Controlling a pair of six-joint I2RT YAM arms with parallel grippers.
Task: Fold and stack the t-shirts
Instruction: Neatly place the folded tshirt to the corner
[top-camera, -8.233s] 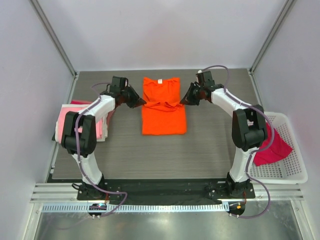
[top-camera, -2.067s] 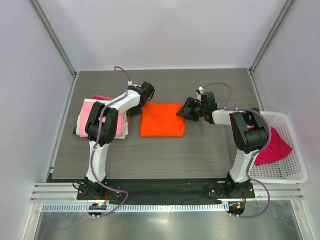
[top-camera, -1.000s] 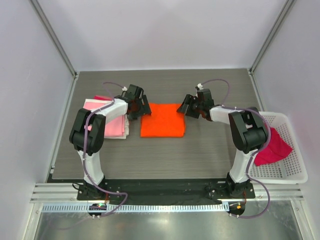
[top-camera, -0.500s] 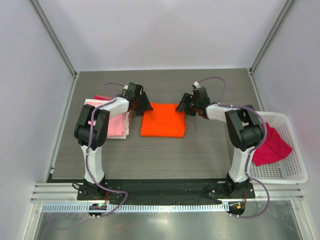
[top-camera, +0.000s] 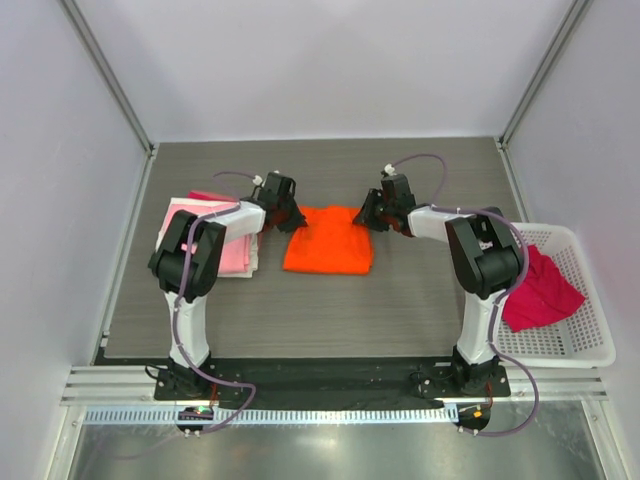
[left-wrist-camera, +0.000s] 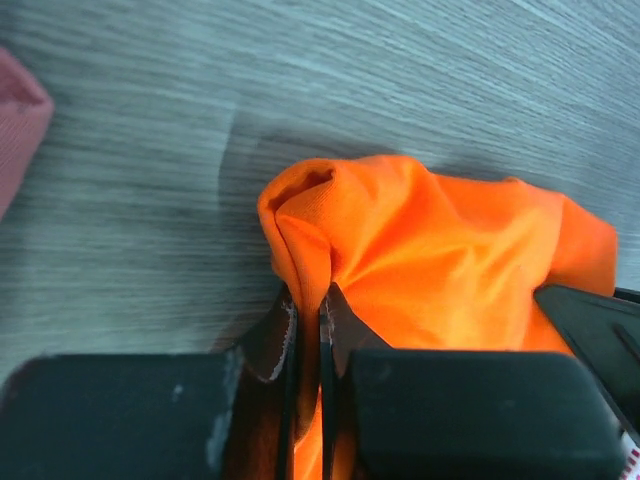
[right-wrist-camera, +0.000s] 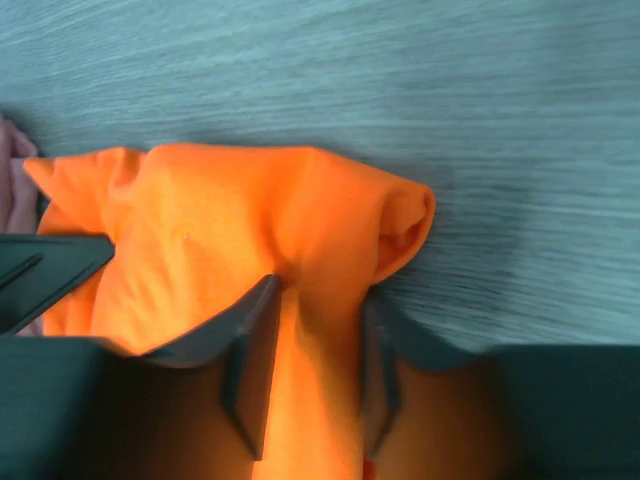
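Note:
The orange t-shirt (top-camera: 328, 243) is folded, so my left gripper must rise, swing left in the top view and lower onto the folded pink t-shirts to release.
The orange t-shirt (top-camera: 328, 243) lies folded in a square at the table's middle, with its far corners pinched inward. My left gripper (top-camera: 293, 217) is at its far left corner. In the left wrist view this gripper (left-wrist-camera: 310, 292) is shut on a thin ridge of the orange t-shirt (left-wrist-camera: 450, 260). My right gripper (top-camera: 365, 217) is at the far right corner. In the right wrist view that gripper's jaws stand open around a fold of the orange t-shirt (right-wrist-camera: 200, 230). Folded pink t-shirts (top-camera: 215, 240) are stacked left of it.
A white lattice basket (top-camera: 575, 345) stands at the right table edge with a magenta t-shirt (top-camera: 542, 290) crumpled inside. Grey walls and metal posts close in the table at the back and sides. A pink cloth edge (left-wrist-camera: 18, 120) shows at the left of the left wrist view.
The left gripper has closed on the orange shirt's far left corner. Both grippers came down to the shirt's far corners, and its far edge has bunched up between them.

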